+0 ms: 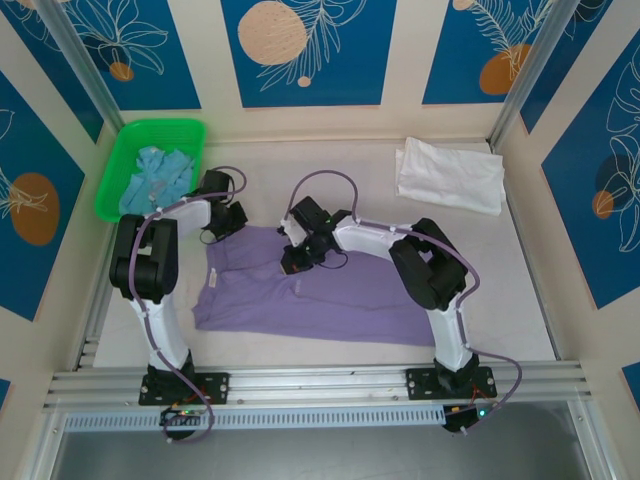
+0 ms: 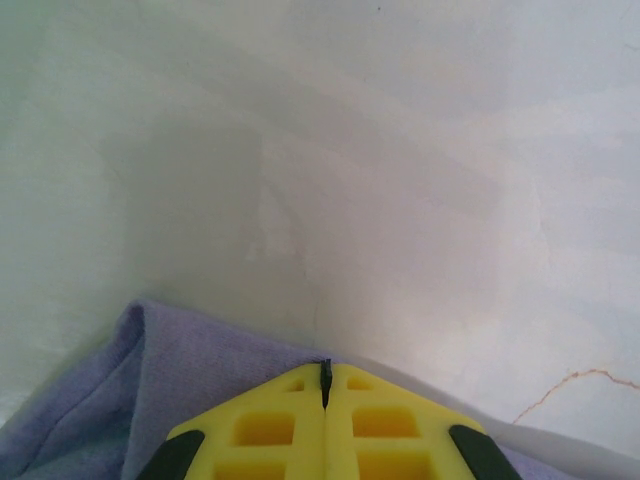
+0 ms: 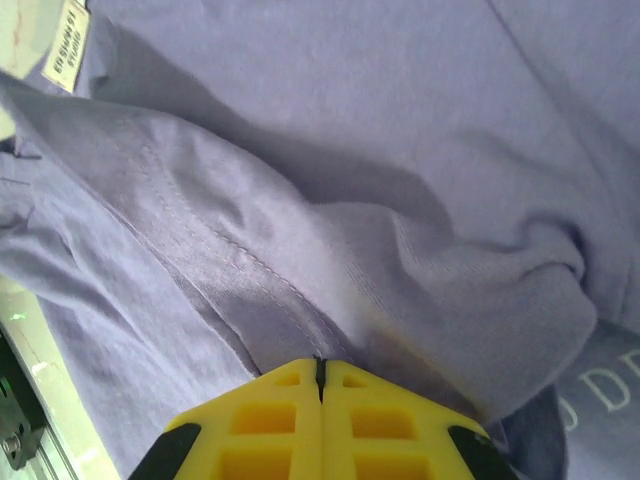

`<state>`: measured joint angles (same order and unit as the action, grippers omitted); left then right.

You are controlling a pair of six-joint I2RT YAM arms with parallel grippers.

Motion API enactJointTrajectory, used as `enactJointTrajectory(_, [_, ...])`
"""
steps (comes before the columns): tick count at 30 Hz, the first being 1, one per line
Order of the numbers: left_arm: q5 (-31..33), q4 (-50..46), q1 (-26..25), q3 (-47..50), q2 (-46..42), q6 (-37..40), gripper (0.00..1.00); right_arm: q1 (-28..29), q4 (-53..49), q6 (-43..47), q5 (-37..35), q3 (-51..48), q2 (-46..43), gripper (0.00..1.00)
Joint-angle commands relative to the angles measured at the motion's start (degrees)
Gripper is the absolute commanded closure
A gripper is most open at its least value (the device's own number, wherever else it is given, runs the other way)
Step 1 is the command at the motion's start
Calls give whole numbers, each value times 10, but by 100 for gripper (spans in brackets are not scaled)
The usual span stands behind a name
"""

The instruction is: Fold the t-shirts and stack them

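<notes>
My right gripper draws the bunched fold slightly back and away from the label next, then releases it on the shirt (image 3: 300,200), because the cloth lies rumpled.
A large lavender t-shirt (image 1: 330,295) lies spread across the middle of the table, its top part rumpled. My left gripper (image 1: 222,228) is shut at the shirt's far left corner, and the cloth's edge (image 2: 120,400) runs right up under its yellow fingertips (image 2: 290,400). My right gripper (image 1: 298,258) is shut on a raised fold of the same shirt (image 3: 300,200) near the collar, where a label (image 3: 68,45) shows. A white t-shirt (image 1: 450,175) lies folded at the back right. A light blue t-shirt (image 1: 155,180) sits crumpled in the basket.
The green plastic basket (image 1: 190,135) stands at the back left, close behind my left arm. Frame posts and patterned walls close in the table on three sides. A metal rail (image 1: 320,380) runs along the near edge.
</notes>
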<state>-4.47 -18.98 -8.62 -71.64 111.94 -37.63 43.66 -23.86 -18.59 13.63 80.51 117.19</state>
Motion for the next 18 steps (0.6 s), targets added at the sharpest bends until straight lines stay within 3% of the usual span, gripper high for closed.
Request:
enactJointTrajectory(1, [5,-12,5,2,11,-9,100,2,-15,16,24,-13,-25,99])
enactJointTrajectory(18, [7,-18,6,-5,18,-10,100,3,-7,17,24,-73,-75,92])
